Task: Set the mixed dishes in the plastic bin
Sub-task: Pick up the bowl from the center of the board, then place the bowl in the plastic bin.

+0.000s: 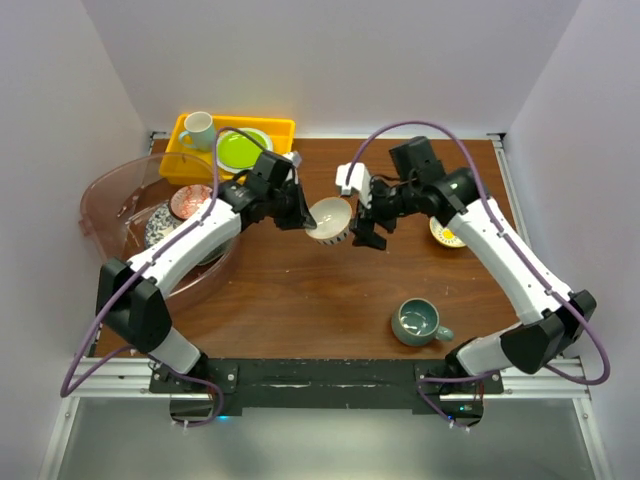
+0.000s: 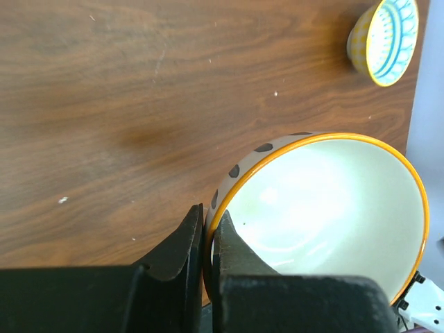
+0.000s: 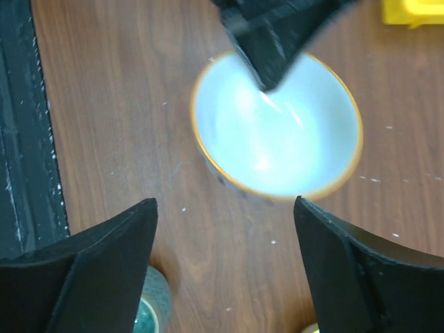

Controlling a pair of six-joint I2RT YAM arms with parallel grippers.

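The bin point(image 1: 105, 195) is to the left in the top view. I will next move my left gripper over the small reddish bowl point(image 1: 190, 202) and down to release there.
A cream-tan bowl point(image 1: 330, 220) with an orange rim and dark spots is at the table's middle. My left gripper point(image 1: 303, 222) is shut on its rim point(image 2: 216, 229), one finger inside and one outside. My right gripper point(image 1: 368, 232) stands open just right of the bowl point(image 3: 277, 135), with nothing between its fingers point(image 3: 225, 208). The teal mug point(image 1: 418, 322) stands near the front right. The pinkish plastic bin point(image 1: 105, 195) at the left holds a small reddish bowl point(image 1: 190, 202) and a patterned plate point(image 1: 163, 226), partly hidden by my left arm.
A small yellow and blue bowl point(image 1: 446, 235) sits right of my right gripper, also seen far off point(image 2: 385, 38). The yellow tray point(image 1: 185, 162) at the back holds a white mug point(image 1: 198, 130) and a lime-green plate point(image 1: 243, 150).
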